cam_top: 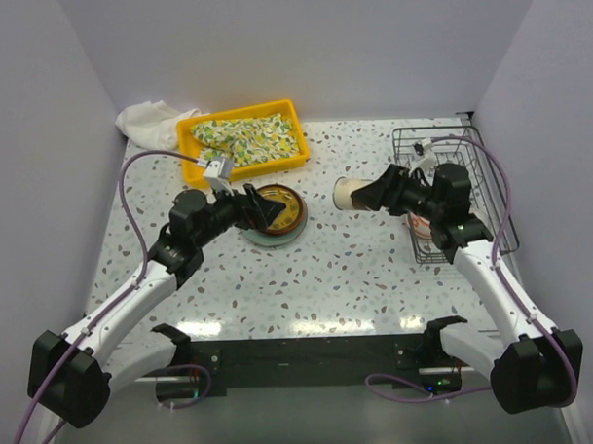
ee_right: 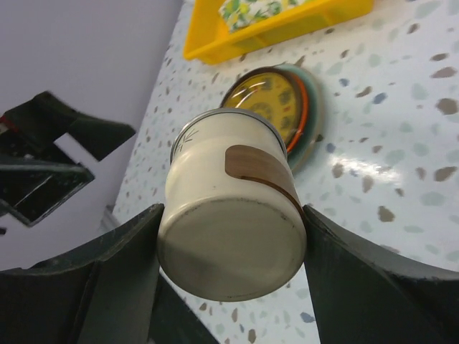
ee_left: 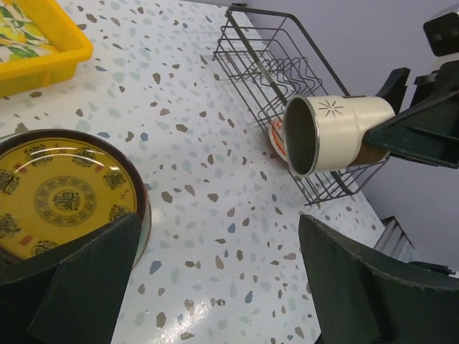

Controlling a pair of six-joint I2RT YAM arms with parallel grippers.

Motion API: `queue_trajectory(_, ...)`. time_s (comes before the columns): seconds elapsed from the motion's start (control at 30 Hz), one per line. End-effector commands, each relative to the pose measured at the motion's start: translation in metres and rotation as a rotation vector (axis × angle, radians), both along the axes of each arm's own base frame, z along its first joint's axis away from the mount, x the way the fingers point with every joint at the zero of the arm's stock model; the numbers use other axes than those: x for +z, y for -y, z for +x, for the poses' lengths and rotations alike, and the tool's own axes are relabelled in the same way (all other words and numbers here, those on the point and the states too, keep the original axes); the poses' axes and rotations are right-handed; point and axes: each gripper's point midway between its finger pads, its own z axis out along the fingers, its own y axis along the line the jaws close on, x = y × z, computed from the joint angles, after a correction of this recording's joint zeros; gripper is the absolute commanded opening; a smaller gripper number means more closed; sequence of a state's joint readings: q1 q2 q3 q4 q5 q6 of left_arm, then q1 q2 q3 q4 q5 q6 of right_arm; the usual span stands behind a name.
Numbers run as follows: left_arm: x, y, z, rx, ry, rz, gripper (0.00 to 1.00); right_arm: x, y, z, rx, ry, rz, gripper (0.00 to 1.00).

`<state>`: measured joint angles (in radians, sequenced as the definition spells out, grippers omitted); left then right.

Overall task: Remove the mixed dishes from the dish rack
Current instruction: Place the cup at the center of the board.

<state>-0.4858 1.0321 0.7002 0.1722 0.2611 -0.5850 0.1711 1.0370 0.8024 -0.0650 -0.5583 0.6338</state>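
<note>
My left gripper needs to move toward the dish rack onto the small tan cup's open rim, since that rim lies to its right in the top view.
My right gripper is shut on the small tan cup, holding it on its side above the table, left of the dish rack. The right wrist view shows the cup's base between my fingers. The rack, a dark wire basket, still holds a red-patterned white bowl, also seen in the left wrist view. The brown-yellow patterned plate lies on a pale green-blue plate at table centre. My left gripper is open and empty above that stack.
A yellow tray with a floral cloth stands at the back left, with a white cloth to its left. The rack stands against the right wall. Bare terrazzo lies between the plate stack and the rack.
</note>
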Motion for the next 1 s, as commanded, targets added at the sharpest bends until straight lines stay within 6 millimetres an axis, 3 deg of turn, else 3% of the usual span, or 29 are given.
queue_trajectory(0.0, 0.045, 0.028, -0.001, -0.09, 0.073, -0.132, 0.95, 0.051, -0.041, -0.009, 0.146, 0.157, 0.176, 0.23)
queue_trajectory(0.2, 0.051, 0.052, -0.009, -0.162, 0.072, -0.201, 0.93, 0.047, -0.069, -0.019, 0.231, 0.135, 0.26, 0.23)
queue_trajectory(0.53, 0.056, 0.071, -0.02, -0.242, 0.036, -0.289, 0.86, 0.045, -0.09, -0.031, 0.308, 0.115, 0.312, 0.24)
queue_trajectory(0.73, 0.057, 0.074, -0.027, -0.273, 0.018, -0.338, 0.67, 0.036, -0.094, -0.036, 0.316, 0.095, 0.322, 0.24)
queue_trajectory(0.77, 0.058, 0.075, -0.029, -0.282, 0.018, -0.344, 0.6, 0.037, -0.094, -0.036, 0.317, 0.094, 0.331, 0.24)
queue_trajectory(0.97, 0.067, 0.072, -0.041, -0.31, 0.029, -0.41, 0.37, 0.02, -0.092, -0.037, 0.299, 0.059, 0.335, 0.24)
